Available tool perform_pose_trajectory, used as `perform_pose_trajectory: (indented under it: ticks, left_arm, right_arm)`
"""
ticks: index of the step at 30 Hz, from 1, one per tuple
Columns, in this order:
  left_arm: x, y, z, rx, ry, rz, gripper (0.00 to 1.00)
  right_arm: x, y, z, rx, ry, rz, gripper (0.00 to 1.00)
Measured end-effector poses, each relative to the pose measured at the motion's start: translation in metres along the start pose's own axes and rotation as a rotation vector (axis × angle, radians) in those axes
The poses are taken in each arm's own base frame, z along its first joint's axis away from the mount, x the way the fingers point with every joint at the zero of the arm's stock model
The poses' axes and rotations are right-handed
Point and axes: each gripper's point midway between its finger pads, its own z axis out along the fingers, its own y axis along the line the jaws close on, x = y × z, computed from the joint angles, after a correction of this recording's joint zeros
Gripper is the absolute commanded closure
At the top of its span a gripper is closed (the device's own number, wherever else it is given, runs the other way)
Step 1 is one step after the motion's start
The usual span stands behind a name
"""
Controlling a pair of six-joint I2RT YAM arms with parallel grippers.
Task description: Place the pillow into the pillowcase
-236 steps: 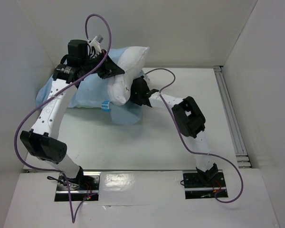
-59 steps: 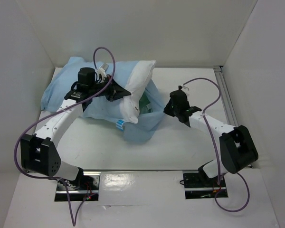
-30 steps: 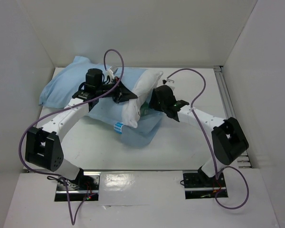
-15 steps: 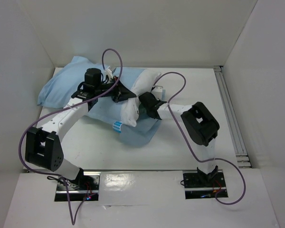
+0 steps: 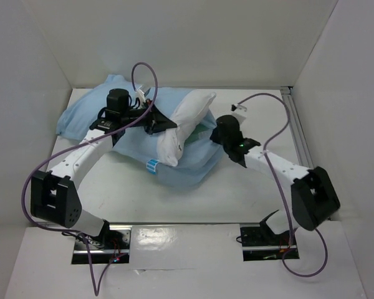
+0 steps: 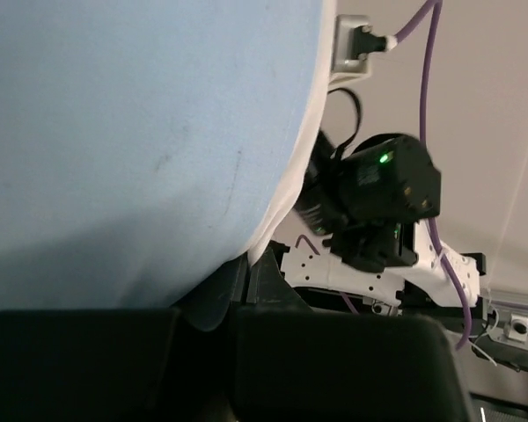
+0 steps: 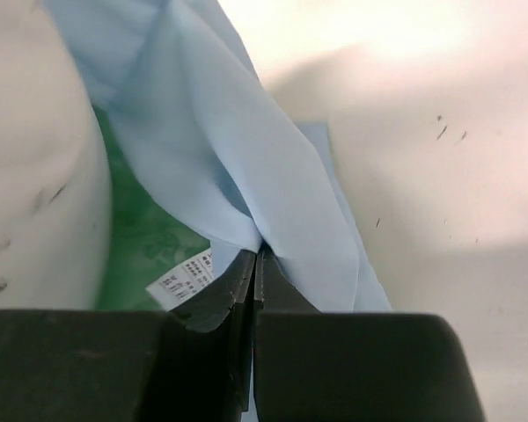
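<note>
The left gripper still holds up the white edge [image 5: 190,117] of the blue cloth. It next lowers that edge a few centimetres, almost straight down, and releases it there.
The plump white pillow [image 5: 196,109] lies at the back of the table, mostly inside the pale blue pillowcase [image 5: 128,118], with its right end sticking out. My left gripper [image 5: 173,126] is shut on the pillowcase's upper edge at the opening. In the left wrist view that cloth [image 6: 114,132] and a strip of the pillow [image 6: 286,193] run into my left gripper [image 6: 242,268]. My right gripper [image 5: 213,132] is shut on a fold of the pillowcase [image 7: 246,176] at the right side of the opening. Beside my right gripper [image 7: 257,255] I see green lining [image 7: 141,237] and the pillow [image 7: 26,176].
White walls close in the table [image 5: 174,199] on the left, back and right. A metal rail [image 5: 302,149] runs along the right side. Purple cables [image 5: 271,99] loop above both arms. A small blue-and-white label [image 5: 152,166] shows at the near edge.
My right gripper has shut on the pillowcase edge and drawn it to the right, away from the pillow's end. The left arm has held its grip and moved down and sideways.
</note>
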Motion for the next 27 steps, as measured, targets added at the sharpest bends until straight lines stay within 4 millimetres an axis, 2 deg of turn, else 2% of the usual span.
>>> perform_pose_trajectory:
  ticks: [4,7,14,19,22,27]
  left_arm:
    - [0.003,-0.003,-0.002,0.008,0.009,0.006,1.0]
    - [0.005,-0.002,-0.003,0.006,0.009,0.008,1.0]
    - [0.01,0.011,-0.003,-0.02,0.016,-0.001,1.0]
    - [0.013,0.016,-0.003,-0.041,0.021,0.004,1.0]
    - [0.015,0.02,-0.003,-0.058,0.027,-0.008,1.0]
    - [0.016,0.026,-0.001,-0.073,0.035,-0.008,1.0]
  right_arm:
    - [-0.036,-0.018,-0.012,-0.121,-0.011,0.171,1.0]
    - [-0.05,-0.03,-0.01,-0.167,0.009,0.244,1.0]
    - [-0.046,-0.033,-0.011,-0.267,0.115,0.275,1.0]
    - [-0.024,-0.04,-0.004,-0.315,0.228,0.29,1.0]
    - [-0.015,-0.034,-0.01,-0.369,0.273,0.29,1.0]
    - [-0.022,-0.018,-0.018,-0.472,0.278,0.29,0.99]
